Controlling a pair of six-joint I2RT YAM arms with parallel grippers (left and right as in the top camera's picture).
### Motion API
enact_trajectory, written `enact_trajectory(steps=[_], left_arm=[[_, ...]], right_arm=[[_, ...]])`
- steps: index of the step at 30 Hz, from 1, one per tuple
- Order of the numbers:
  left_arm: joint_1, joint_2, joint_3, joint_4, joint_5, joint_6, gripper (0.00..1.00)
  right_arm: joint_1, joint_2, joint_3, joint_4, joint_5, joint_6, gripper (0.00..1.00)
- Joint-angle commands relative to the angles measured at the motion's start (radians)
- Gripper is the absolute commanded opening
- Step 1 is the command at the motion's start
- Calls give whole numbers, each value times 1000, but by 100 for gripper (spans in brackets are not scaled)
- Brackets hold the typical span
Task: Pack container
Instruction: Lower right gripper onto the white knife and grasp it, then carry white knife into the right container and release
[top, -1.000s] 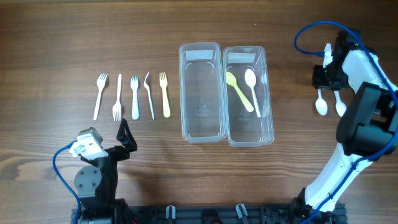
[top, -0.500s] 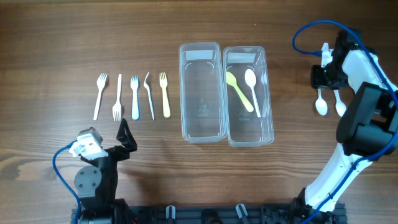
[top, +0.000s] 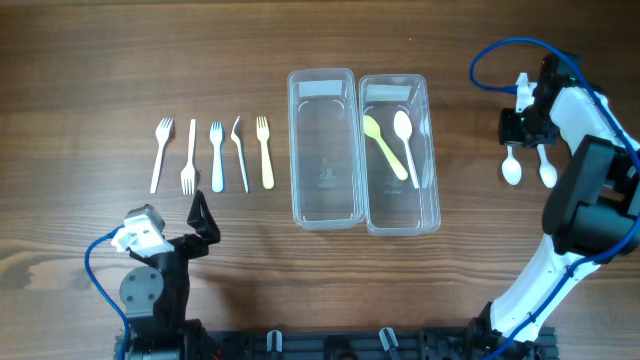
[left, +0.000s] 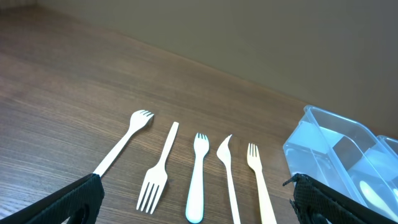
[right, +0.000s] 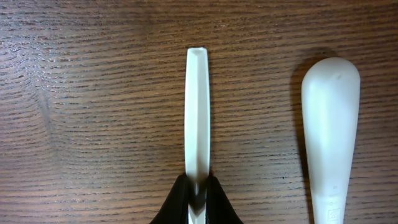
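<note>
The container already holding spoons is left of my right gripper in the overhead view, so next my right gripper will lift and carry this spoon over it to release.
Two clear containers stand side by side at mid-table. The left container (top: 298, 205) is empty. The right container (top: 433, 205) holds a yellow spoon (top: 384, 146) and a white spoon (top: 406, 143). My right gripper (top: 513, 128) is shut on the handle of a white spoon (top: 512, 169) lying on the table right of the containers; the wrist view shows the jaws (right: 198, 190) pinching that handle (right: 198, 106). A second white spoon (top: 547, 170) lies beside it (right: 329, 124). My left gripper (top: 200, 215) is open and empty, near the forks (left: 199, 208).
Several plastic forks lie in a row left of the containers: white (top: 160, 152), white (top: 189, 158), pale blue (top: 216, 157), white (top: 240, 152) and yellow (top: 265, 152). They also show in the left wrist view (left: 198, 177). The blue cable of the right arm (top: 500, 50) loops above it.
My right gripper and the held white spoon have shifted slightly left. The left arm has not moved.
</note>
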Motion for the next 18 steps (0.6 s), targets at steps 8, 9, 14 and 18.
enact_trajectory(steps=[8, 9, 14, 18], left_arm=[[-5, -6, -7, 2, 16, 24, 100], [-5, -6, -7, 3, 16, 24, 100], [-5, -6, -7, 2, 16, 24, 100], [-5, -6, -7, 3, 16, 24, 100]], right_arm=[[25, -41, 256, -157, -87, 31, 4], [33, -62, 291, -170, -108, 31, 4], [100, -175, 378, -197, -216, 53, 4], [189, -236, 378, -203, -334, 91, 4]])
